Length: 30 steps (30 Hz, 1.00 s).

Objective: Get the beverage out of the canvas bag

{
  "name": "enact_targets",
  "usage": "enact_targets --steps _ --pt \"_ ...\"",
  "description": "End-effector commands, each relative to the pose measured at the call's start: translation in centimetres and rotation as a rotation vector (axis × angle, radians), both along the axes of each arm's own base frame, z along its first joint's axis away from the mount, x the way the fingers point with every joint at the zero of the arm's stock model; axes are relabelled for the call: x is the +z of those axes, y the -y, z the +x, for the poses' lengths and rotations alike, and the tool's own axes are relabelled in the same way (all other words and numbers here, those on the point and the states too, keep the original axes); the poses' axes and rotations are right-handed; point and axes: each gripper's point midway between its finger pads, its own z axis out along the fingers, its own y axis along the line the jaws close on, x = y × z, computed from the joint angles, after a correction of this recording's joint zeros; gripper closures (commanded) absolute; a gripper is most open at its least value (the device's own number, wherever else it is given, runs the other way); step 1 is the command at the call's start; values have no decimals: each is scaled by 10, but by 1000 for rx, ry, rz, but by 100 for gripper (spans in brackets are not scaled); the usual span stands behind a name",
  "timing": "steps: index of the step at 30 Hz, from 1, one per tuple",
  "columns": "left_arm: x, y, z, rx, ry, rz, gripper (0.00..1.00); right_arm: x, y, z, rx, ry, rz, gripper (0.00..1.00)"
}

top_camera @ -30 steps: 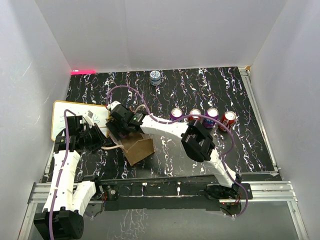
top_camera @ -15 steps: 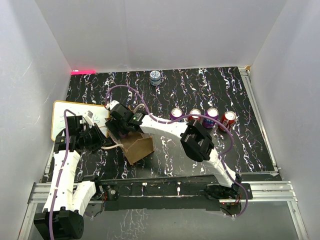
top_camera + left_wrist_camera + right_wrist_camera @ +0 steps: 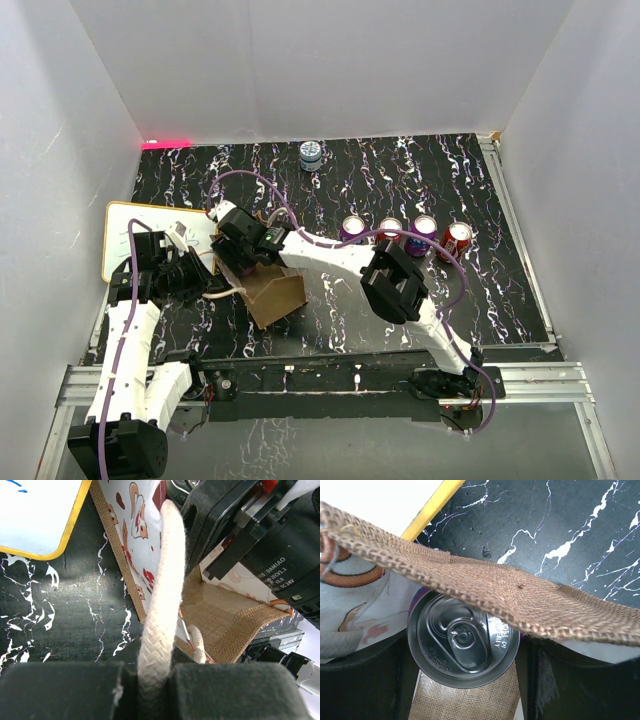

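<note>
I will next lift my right gripper from the bag point(image 3: 278, 296), lower it to the tabletop beside the soda cans and then let go of the beverage, because its fingers are already holding the beverage.
The tan canvas bag point(image 3: 278, 296) stands near the table's left front, its mouth held open. My left gripper point(image 3: 155, 672) is shut on one of its cream rope handles point(image 3: 164, 595), pulling it toward the left; in the top view this gripper point(image 3: 205, 279) sits just left of the bag. My right gripper point(image 3: 240, 250) reaches down into the bag from above. In the right wrist view the beverage point(image 3: 462, 641), a silver-topped can with a purple side, stands upright between the black fingers point(image 3: 362, 680), which press on both its sides. The bag's burlap rim point(image 3: 520, 605) crosses above the can.
A white writing board with a yellow edge point(image 3: 135, 235) lies left of the bag. Several soda cans point(image 3: 390, 230) stand in a row right of centre, ending with a red one point(image 3: 458, 239). A blue-and-white can point(image 3: 311, 155) stands at the back. White walls enclose the table.
My right gripper's wrist has edged slightly left over the bag. The left gripper has kept its hold on the rope handle.
</note>
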Motion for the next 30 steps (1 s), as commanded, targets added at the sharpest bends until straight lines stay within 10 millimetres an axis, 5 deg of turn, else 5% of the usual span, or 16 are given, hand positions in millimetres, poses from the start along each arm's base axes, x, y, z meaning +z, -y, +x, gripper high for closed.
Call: enact_targets --steps 1,18,23,30 --pt "0 3 -2 -8 -8 -20 100 74 -13 16 -24 127 167 61" --pt "-1 2 -1 -1 -9 -21 100 216 30 -23 -11 186 430 75" --pt "-1 1 -1 -1 -9 -21 100 234 59 -57 26 132 520 76" --pt "-1 2 -1 -2 -15 -23 100 213 107 -118 115 0 570 79"
